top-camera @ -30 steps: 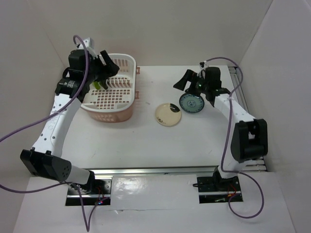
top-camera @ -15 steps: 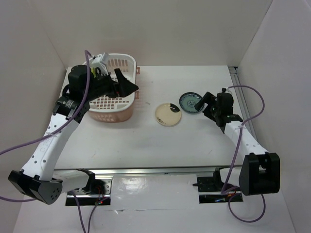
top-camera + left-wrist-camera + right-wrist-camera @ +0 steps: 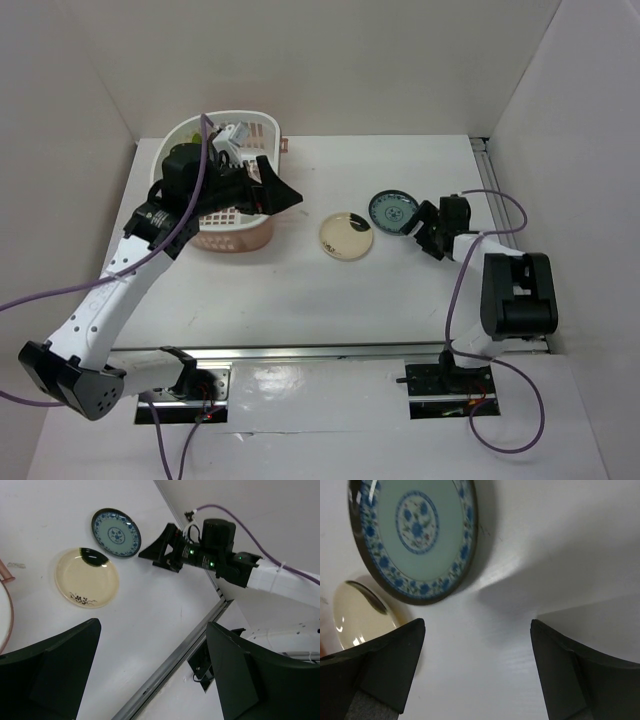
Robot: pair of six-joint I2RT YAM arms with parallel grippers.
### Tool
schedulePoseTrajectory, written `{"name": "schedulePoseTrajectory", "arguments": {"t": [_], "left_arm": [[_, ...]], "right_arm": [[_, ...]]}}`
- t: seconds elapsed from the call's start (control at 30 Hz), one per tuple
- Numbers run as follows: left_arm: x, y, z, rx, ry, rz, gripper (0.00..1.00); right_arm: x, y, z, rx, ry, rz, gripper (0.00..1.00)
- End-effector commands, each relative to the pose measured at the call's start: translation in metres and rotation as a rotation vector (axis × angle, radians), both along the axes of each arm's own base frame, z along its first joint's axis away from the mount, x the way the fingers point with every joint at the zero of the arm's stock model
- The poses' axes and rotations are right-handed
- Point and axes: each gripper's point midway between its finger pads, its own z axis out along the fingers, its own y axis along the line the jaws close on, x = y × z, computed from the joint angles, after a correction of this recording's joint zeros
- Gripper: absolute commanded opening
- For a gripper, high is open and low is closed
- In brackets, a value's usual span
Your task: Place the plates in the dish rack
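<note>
The teal plate's nearest rim (image 3: 415, 216) (image 3: 466, 566) is farther outward, still outside my open fingers. My low right gripper needs to ease outward next until its open fingers are on both sides of that rim, and then close.
Two plates lie flat on the white table: a cream plate (image 3: 347, 236) with a dark smudge, and to its right a teal-blue patterned plate (image 3: 393, 212). My right gripper (image 3: 420, 228) sits low on the table just right of the teal plate (image 3: 412, 535). It is open and empty (image 3: 477, 665), with the plate's rim just ahead of the fingertips. My left gripper (image 3: 283, 185) hovers at the right side of the pink dish rack (image 3: 235, 235), open and empty (image 3: 152, 665). It looks down on the cream plate (image 3: 86, 577) and the teal plate (image 3: 116, 532). The left arm hides most of the rack's inside.
White walls close the table on the left, back and right. A metal rail (image 3: 320, 352) runs along the near edge by the arm bases. A purple cable loops off each arm. The right arm's forearm (image 3: 280, 577) lies along the table's right side.
The left arm swung from over the rack toward the right and its gripper opened wider. The right arm came down and drew back to the teal plate's near-right side.
</note>
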Motion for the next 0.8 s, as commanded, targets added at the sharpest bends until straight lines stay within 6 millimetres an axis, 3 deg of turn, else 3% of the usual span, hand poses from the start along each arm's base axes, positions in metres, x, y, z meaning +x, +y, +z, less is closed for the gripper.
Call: {"name": "schedulePoseTrajectory", "arguments": {"t": [0.0, 0.13, 0.3, 0.5, 0.6, 0.77], "left_arm": [[0.003, -0.006, 0.005, -0.003, -0.033, -0.007, 1.00], [0.004, -0.005, 0.007, 0.033, -0.062, 0.014, 1.00], [-0.002, -0.010, 0.013, 0.049, -0.098, -0.026, 1.00], [-0.002, -0.011, 0.013, 0.049, -0.098, -0.026, 1.00], [0.000, -0.012, 0.010, 0.052, -0.090, -0.027, 1.00], [0.001, -0.014, 0.007, 0.054, -0.081, -0.036, 1.00]], "right_arm": [[0.040, -0.004, 0.018, 0.017, -0.108, -0.006, 0.92], [0.057, -0.004, 0.008, 0.037, -0.087, 0.004, 0.88], [0.064, -0.013, -0.007, 0.067, -0.070, -0.020, 0.80], [0.052, -0.022, -0.032, 0.116, 0.001, -0.062, 0.72], [0.053, -0.021, -0.036, 0.126, 0.028, -0.058, 0.60], [0.052, -0.025, -0.050, 0.131, 0.082, -0.072, 0.57]]}}
